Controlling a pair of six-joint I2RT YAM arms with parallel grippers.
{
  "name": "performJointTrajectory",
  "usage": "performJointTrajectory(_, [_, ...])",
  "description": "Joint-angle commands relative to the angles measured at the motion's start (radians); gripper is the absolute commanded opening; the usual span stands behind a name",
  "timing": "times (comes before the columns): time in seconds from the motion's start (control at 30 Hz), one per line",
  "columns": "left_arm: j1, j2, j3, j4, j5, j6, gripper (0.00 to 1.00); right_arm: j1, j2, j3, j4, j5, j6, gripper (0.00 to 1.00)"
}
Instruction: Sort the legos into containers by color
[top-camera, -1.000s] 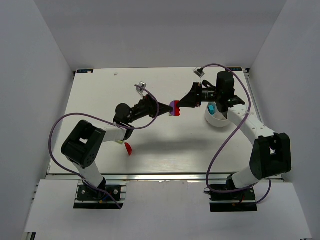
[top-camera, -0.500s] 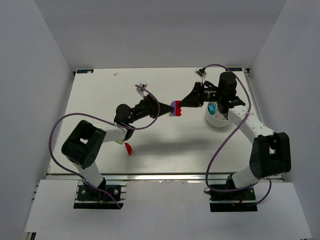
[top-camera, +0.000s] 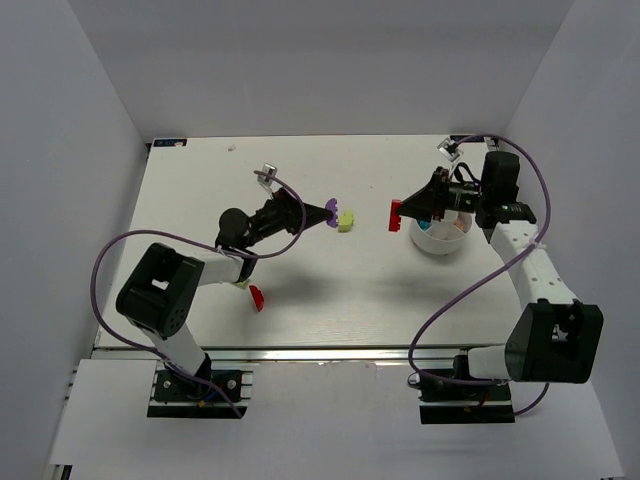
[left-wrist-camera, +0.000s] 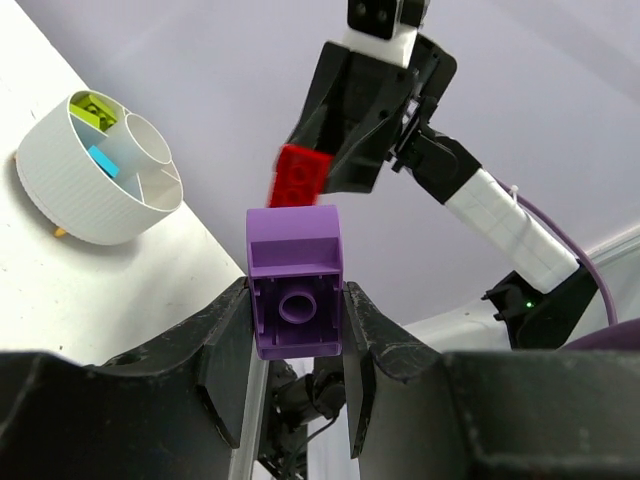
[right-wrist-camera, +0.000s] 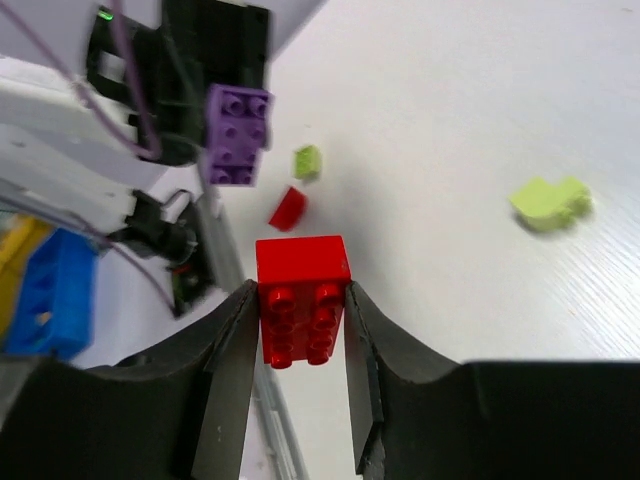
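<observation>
My right gripper has the bowl's empty near wedge (top-camera: 445, 233) below, to its right in the top view, so next I should swing over, tilt down and release the red lego.
My left gripper (top-camera: 328, 211) is shut on a purple lego (left-wrist-camera: 294, 280), held in the air over the middle of the table. My right gripper (top-camera: 400, 214) is shut on a red lego (right-wrist-camera: 302, 300), held apart from the purple one just left of the white divided bowl (top-camera: 440, 247). In the left wrist view the bowl (left-wrist-camera: 70, 200) holds a lime lego (left-wrist-camera: 92, 108) in one wedge and a cyan one (left-wrist-camera: 103, 160) in another. A lime lego (top-camera: 346, 220) lies on the table between the grippers.
A small red lego (top-camera: 257, 297) lies near the left arm's forearm, with a small lime piece (right-wrist-camera: 308, 160) close by. Purple cables loop from both arms. White walls close in the table on three sides.
The purple and red legos were joined between both grippers; now they are apart. The right arm has drawn back right with the red one, the left slightly left with the purple.
</observation>
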Motion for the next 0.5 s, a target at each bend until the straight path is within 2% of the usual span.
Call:
performJointTrajectory(0.0, [0.011, -0.081, -0.017, 0.061, 0.018, 0.063, 0.00, -0.010, -0.067, 0.039, -0.340, 0.182, -0.470, 0.00])
performJointTrajectory(0.03, [0.013, -0.108, -0.020, -0.001, 0.015, 0.083, 0.00, -0.042, -0.082, 0.027, -0.358, 0.195, -0.550, 0.00])
performJointTrajectory(0.07, [0.013, -0.124, -0.023, -0.035, 0.015, 0.106, 0.00, -0.067, -0.102, 0.024, -0.454, 0.193, -0.661, 0.00])
performJointTrajectory(0.1, [0.013, -0.139, -0.025, -0.072, 0.014, 0.149, 0.00, -0.073, -0.107, 0.022, -0.485, 0.209, -0.830, 0.00])
performJointTrajectory(0.13, [0.013, -0.168, -0.026, -0.132, 0.011, 0.164, 0.00, -0.076, -0.115, 0.018, -0.493, 0.288, -0.858, 0.00])
performJointTrajectory(0.17, [0.013, -0.181, -0.029, -0.157, 0.011, 0.181, 0.00, -0.086, -0.118, 0.004, -0.440, 0.340, -0.847, 0.00])
performJointTrajectory(0.23, [0.013, -0.219, -0.029, -0.242, 0.008, 0.224, 0.00, -0.095, -0.122, 0.001, -0.369, 0.487, -0.705, 0.00])
performJointTrajectory(0.3, [0.013, -0.243, -0.028, -0.301, 0.001, 0.271, 0.00, -0.095, -0.125, 0.019, -0.339, 0.544, -0.644, 0.00])
performJointTrajectory(0.37, [0.013, -0.283, -0.029, -0.365, -0.011, 0.298, 0.00, -0.093, -0.154, 0.007, -0.308, 0.638, -0.510, 0.00])
performJointTrajectory(0.47, [0.013, -0.319, -0.042, -0.419, -0.028, 0.335, 0.00, -0.090, -0.199, -0.063, -0.264, 0.722, -0.380, 0.00])
